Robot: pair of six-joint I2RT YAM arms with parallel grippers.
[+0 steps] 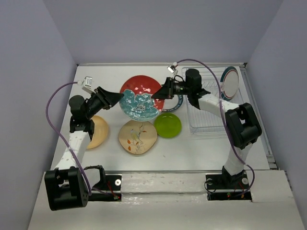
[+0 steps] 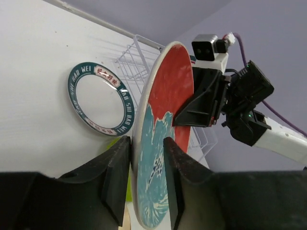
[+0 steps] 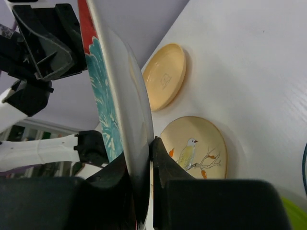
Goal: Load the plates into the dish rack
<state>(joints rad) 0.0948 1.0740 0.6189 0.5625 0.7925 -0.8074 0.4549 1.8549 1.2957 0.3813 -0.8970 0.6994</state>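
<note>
The slot point(image 1: 216, 83) beside the standing white plate lies to my right gripper's right in the top view, so the gripper swings over the rack point(image 1: 206, 120) and down to release next.
The red plate with the teal flower point(image 1: 140, 98) is held tilted above the table between both grippers. My left gripper point(image 1: 118, 98) is opening around its left rim point(image 2: 146, 141). My right gripper point(image 1: 156, 94) is shut on its right rim point(image 3: 141, 151). One white plate with a teal rim point(image 1: 230, 81) stands on edge in the dish rack point(image 1: 206, 120). The other white teal-rimmed plate point(image 1: 176, 103) lies flat beside the rack, partly under my right gripper, and shows in the left wrist view point(image 2: 98, 98). The lime green plate point(image 1: 168, 125), the beige bird plate point(image 1: 137, 136) and the tan-orange plate point(image 1: 99, 132) lie flat on the table.
The dish rack stands at the right of the white table point(image 1: 96, 72), close to the right wall. Grey walls enclose the table on three sides. The left arm's purple cable point(image 1: 53, 103) loops over the left side.
</note>
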